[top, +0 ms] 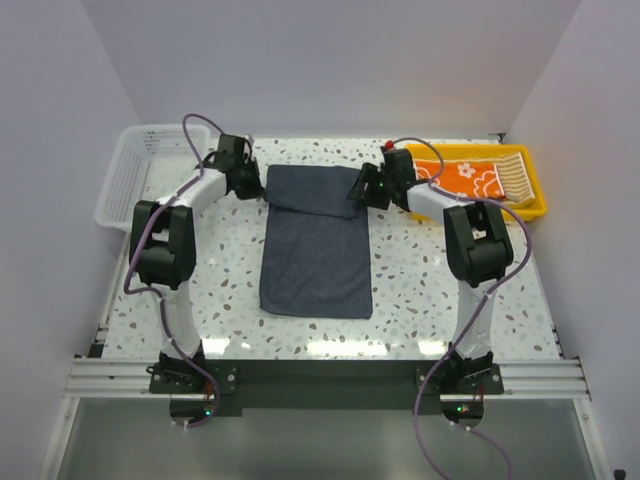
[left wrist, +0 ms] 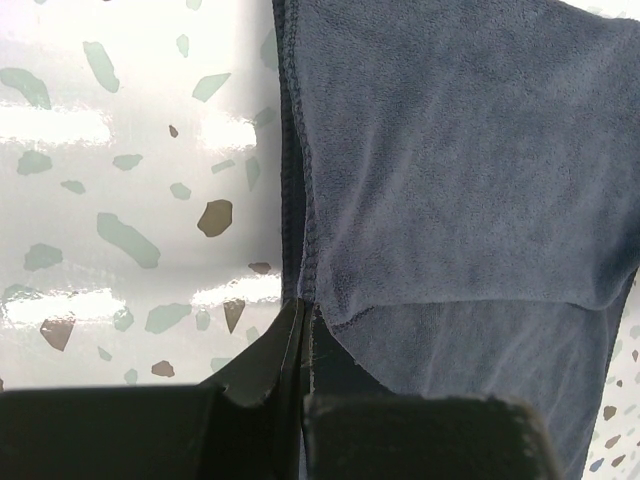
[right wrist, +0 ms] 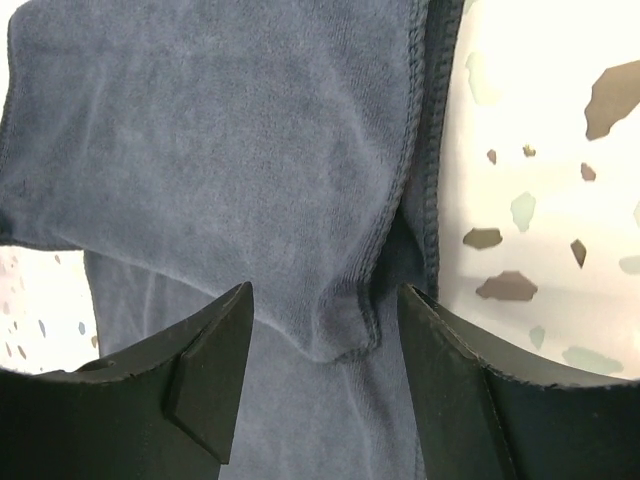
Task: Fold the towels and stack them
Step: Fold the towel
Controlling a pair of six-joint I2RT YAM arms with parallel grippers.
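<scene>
My right gripper comes down and back onto the flap's loose corner [top: 352, 213] [right wrist: 347, 336] next, since only the opposite corner is held.
A plain dark blue-grey towel [top: 315, 250] lies flat in the middle of the table, with its far end folded back over itself as a short flap. My left gripper [top: 255, 185] is at the flap's left corner. In the left wrist view its fingers [left wrist: 305, 305] are shut on the hem of the towel [left wrist: 450, 150]. My right gripper [top: 362, 190] hovers at the flap's right corner. In the right wrist view it [right wrist: 325, 300] stands open, with the towel's loose corner [right wrist: 340, 340] lying between the fingers, untouched by them. An orange flowered towel [top: 470, 178] and a tan striped towel [top: 512, 172] lie in the yellow tray.
The yellow tray [top: 535, 195] sits at the far right corner of the table, just behind my right arm. A white mesh basket [top: 140, 175] stands at the far left, beside my left arm. White walls close in the table on three sides.
</scene>
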